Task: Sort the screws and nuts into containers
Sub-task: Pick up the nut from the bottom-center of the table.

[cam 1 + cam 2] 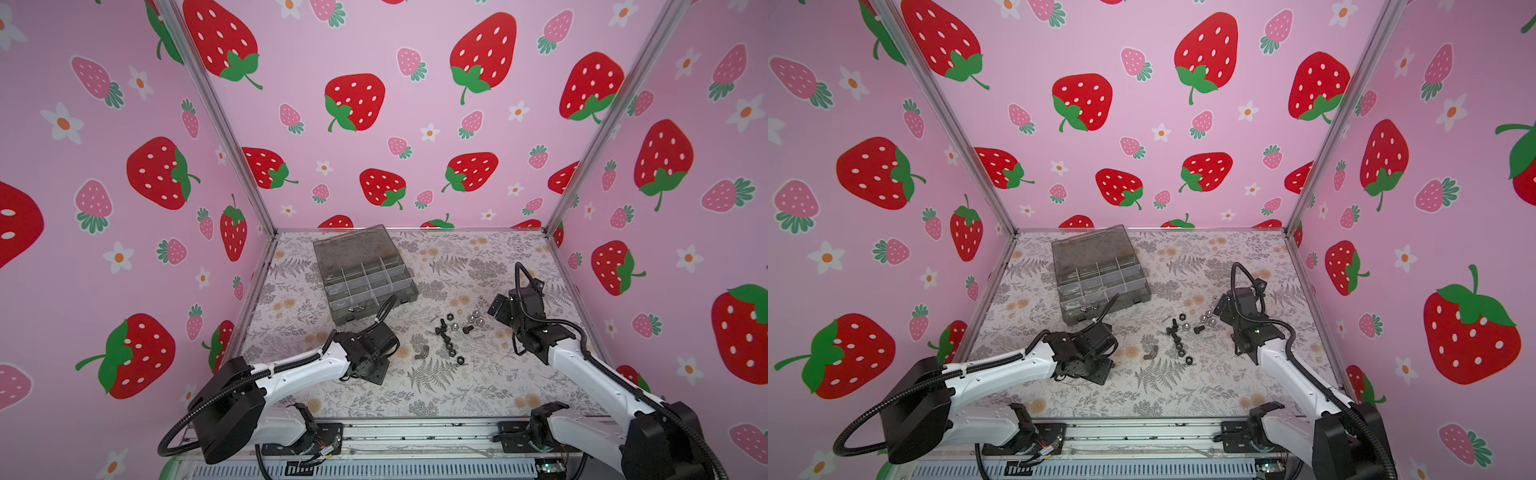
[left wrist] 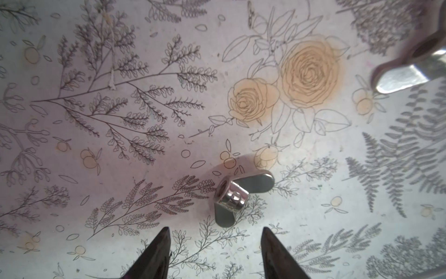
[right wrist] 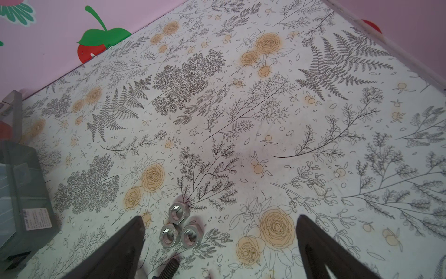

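The wing nut lies below the left gripper, just beyond its open fingers, so the robot will next ease that gripper down and over to the wing nut's round middle (image 2: pixel 231 194) and close it.
The grey organiser box (image 1: pixel 365 282) (image 1: pixel 1100 282) lies open at the back left, its lid tilted up, and a few silver nuts (image 1: pixel 355 308) sit in a front compartment. Loose black screws and hex nuts (image 1: pixel 446 336) (image 1: pixel 1179 338) lie scattered mid-table, with silver nuts (image 1: pixel 473 318) to their right. My left gripper (image 2: pixel 214 232) (image 1: pixel 384 372) is open and low over the table. A wing nut (image 2: pixel 233 195) (image 1: pixel 419 355) lies just beyond its tips, untouched. My right gripper (image 3: pixel 219 217) (image 1: pixel 498 307) is open above three silver nuts (image 3: pixel 178 229), which lie near one finger. A black screw (image 3: pixel 169 269) lies closer in.
A second wing nut (image 2: pixel 410 70) lies farther off at the edge of the left wrist view. The box's corner (image 3: pixel 24 193) shows at the side of the right wrist view. Pink strawberry walls close in the flowered table (image 1: pixel 457 390) on three sides.
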Tool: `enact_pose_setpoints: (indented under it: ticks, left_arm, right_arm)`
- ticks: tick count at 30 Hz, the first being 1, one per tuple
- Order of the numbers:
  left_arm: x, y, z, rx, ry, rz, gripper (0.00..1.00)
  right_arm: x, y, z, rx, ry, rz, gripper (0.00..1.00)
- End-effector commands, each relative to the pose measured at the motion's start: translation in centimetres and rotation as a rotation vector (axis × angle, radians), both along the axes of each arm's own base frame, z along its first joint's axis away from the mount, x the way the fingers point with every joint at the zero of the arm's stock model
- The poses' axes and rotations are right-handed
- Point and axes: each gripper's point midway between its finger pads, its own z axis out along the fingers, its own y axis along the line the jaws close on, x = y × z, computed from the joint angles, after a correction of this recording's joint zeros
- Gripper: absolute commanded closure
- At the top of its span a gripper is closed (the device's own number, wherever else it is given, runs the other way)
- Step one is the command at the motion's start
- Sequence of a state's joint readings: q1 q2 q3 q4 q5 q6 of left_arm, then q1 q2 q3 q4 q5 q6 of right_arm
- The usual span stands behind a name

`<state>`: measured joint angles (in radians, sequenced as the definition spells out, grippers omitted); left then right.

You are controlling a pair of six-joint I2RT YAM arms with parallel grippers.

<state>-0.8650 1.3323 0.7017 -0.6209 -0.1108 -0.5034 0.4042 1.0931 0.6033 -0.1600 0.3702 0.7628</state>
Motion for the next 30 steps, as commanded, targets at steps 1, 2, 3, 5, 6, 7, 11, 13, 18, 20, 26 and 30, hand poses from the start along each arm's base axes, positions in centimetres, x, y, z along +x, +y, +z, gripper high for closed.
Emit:
enact_pose_setpoints:
  ticks: [1, 2, 3, 5, 6, 7, 11, 13, 18, 20, 26, 30]
  left_arm:
    - [0.7, 0.1, -0.4, 0.037, -0.022, 0.013, 0.42]
    - [0.9, 0.0, -0.4, 0.042, -0.025, 0.010, 0.42]
    - [1.0, 0.0, -0.6, 0.051, -0.023, 0.010, 0.43]
    - [1.2, -0.2, -0.9, 0.060, -0.023, 0.007, 0.43]
    - [1.4, -0.2, -0.9, 0.063, -0.025, 0.008, 0.43]
    - [1.5, -0.3, -1.0, 0.064, -0.029, 0.009, 0.44]
    - [1.9, -0.7, -1.2, 0.064, -0.034, 0.007, 0.44]
    - [2.0, -0.8, -1.4, 0.068, -0.032, 0.003, 0.44]
    - [2.4, -1.1, -1.6, 0.082, -0.033, -0.008, 0.46]
    - [2.5, -1.1, -1.6, 0.085, -0.034, -0.006, 0.50]
    - [2.5, -1.2, -1.8, 0.088, -0.024, -0.007, 0.55]
    - [2.3, -1.2, -1.9, 0.087, -0.010, -0.009, 0.60]
  right_arm:
    - [-0.3, -0.3, 0.1, -0.003, 0.001, -0.024, 0.00]
    - [-0.3, -0.4, 0.1, -0.004, 0.003, -0.023, 0.00]
    - [-0.3, -0.4, 0.1, -0.005, 0.002, -0.023, 0.00]
    - [-0.4, -0.4, 0.0, -0.007, 0.006, -0.023, 0.00]
    - [-0.4, -0.4, -0.1, -0.008, 0.006, -0.026, 0.00]
    - [-0.4, -0.4, -0.2, -0.006, 0.006, -0.024, 0.00]
    - [-0.4, -0.3, -0.3, -0.004, 0.007, -0.020, 0.00]
    - [-0.4, -0.3, -0.4, -0.005, 0.009, -0.021, 0.00]
    - [-0.3, -0.2, -0.5, -0.001, 0.011, -0.016, 0.00]
    - [-0.2, -0.1, -0.5, -0.001, 0.011, -0.015, 0.00]
    - [-0.1, 0.0, -0.3, 0.003, 0.008, -0.014, 0.00]
    - [0.0, 0.1, -0.3, 0.008, 0.011, -0.011, 0.00]
